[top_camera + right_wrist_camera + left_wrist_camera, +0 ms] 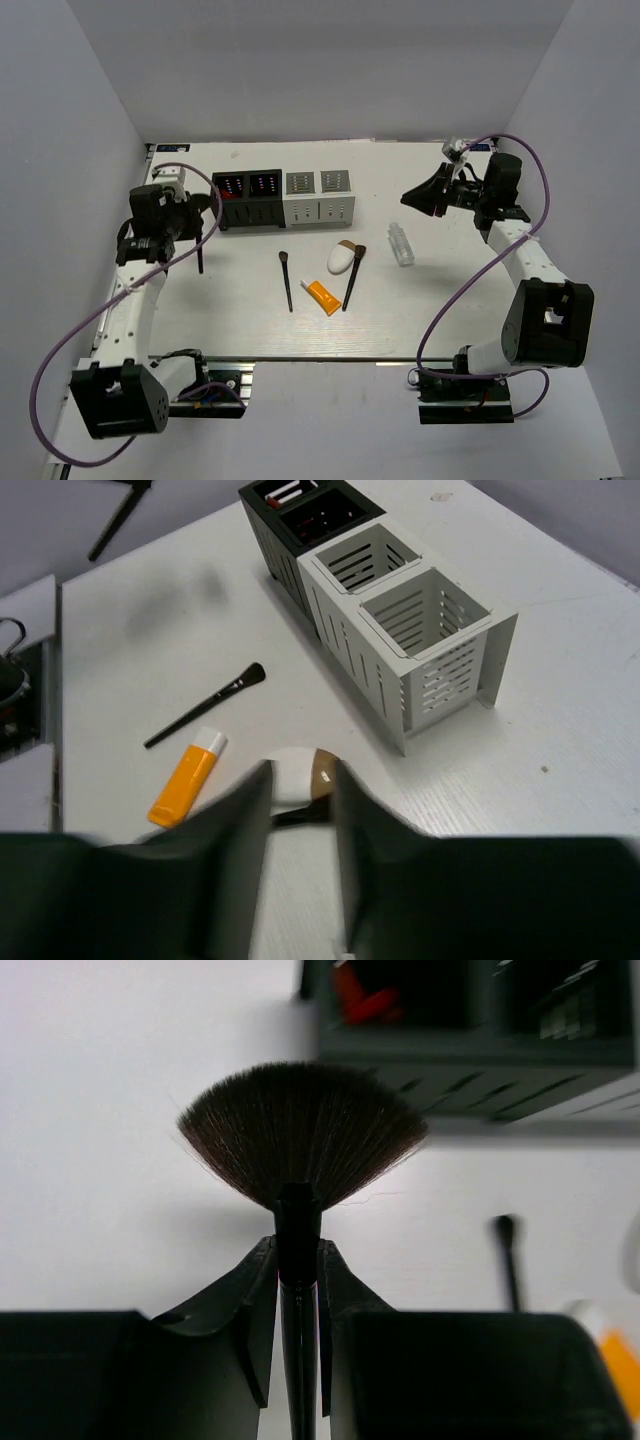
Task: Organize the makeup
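Observation:
My left gripper will lift the fan brush over the black box next to the white boxes, then lower it and let it go.
My left gripper (196, 222) (298, 1252) is shut on the black handle of a fan brush (300, 1130), held off the table to the left of the black boxes (250, 200); the handle (200, 258) hangs below the fingers. On the table lie a thin black brush (287, 280) (205, 705), an orange tube with a white cap (322, 297) (185, 780), a white egg-shaped sponge (341, 260) (290, 780), a brown-headed brush (354, 274) and a small clear bottle (400, 243). My right gripper (414, 195) (300, 780) hangs high at the right, jaws nearly shut and empty.
Two black compartment boxes (300, 520) with red pencils (232, 185) inside stand at the back. Two white slotted boxes (320, 195) (420, 630) stand joined to their right. White walls enclose the table on three sides.

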{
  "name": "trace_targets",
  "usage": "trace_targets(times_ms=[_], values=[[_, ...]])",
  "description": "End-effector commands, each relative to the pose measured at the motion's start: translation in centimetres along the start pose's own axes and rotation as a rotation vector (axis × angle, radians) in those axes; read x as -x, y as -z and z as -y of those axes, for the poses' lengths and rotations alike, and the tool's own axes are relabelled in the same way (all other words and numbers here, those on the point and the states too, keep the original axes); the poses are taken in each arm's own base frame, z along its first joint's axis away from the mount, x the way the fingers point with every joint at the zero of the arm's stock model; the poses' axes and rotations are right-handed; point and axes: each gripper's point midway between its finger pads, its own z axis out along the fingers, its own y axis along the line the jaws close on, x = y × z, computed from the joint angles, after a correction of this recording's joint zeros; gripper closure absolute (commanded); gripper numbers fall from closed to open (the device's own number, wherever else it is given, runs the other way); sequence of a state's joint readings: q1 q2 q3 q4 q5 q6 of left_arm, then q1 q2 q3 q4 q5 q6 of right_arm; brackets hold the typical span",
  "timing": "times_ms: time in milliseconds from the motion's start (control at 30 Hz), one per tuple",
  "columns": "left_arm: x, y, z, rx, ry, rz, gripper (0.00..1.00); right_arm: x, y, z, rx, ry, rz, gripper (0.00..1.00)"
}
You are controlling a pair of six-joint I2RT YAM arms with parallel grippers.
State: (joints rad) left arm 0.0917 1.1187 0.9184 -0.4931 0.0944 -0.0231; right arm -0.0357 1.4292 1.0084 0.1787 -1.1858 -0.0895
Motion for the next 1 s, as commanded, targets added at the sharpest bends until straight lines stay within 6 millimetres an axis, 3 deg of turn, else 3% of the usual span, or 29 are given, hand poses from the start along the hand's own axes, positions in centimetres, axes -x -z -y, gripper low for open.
trace_targets(times_ms=[0, 67, 100, 167, 333, 467, 533, 633, 767, 867, 967], values=[[5.1, 2.9, 5.9, -0.284, 0.112, 0.163, 0.97, -0.1, 0.3, -0.8, 0.018, 0.022, -0.004, 0.79], [6.6, 3.1, 8.1, -0.418, 0.157, 0.189, 0.99, -0.5, 0.3, -0.8, 0.016, 0.016, -0.01, 0.9], [8.5, 3.2, 9.1, -0.473, 0.157, 0.252, 1.0, -0.6, 0.2, -0.8, 0.014, 0.021, -0.012, 0.93], [10.1, 2.5, 10.6, -0.55, 0.186, 0.272, 1.0, -0.9, 0.3, -1.0, 0.015, 0.017, -0.016, 0.95], [17.1, 1.9, 12.6, -0.632, 0.147, 0.476, 1.0, -1.3, 0.5, -1.5, 0.01, 0.028, -0.025, 0.94], [20.1, -1.5, 14.4, -0.645, 0.133, 0.551, 1.0, -1.8, 0.7, -1.9, -0.003, 0.031, -0.032, 0.94], [20.8, -3.4, 15.4, -0.641, 0.122, 0.572, 1.0, -2.0, 0.8, -1.9, -0.012, 0.031, -0.034, 0.94], [21.8, -5.1, 15.4, -0.577, 0.128, 0.638, 1.0, -2.1, 0.8, -1.9, -0.021, 0.031, -0.035, 0.93], [21.9, -7.7, 15.8, -0.504, 0.117, 0.671, 1.0, -2.1, 0.9, -1.8, -0.03, 0.034, -0.035, 0.92], [20.8, -10.6, 15.7, -0.433, 0.114, 0.644, 1.0, -1.9, 0.9, -1.7, -0.035, 0.037, -0.034, 0.92], [20.5, -11.6, 15.8, -0.391, 0.109, 0.649, 1.0, -1.8, 0.8, -1.6, -0.038, 0.038, -0.034, 0.92]])
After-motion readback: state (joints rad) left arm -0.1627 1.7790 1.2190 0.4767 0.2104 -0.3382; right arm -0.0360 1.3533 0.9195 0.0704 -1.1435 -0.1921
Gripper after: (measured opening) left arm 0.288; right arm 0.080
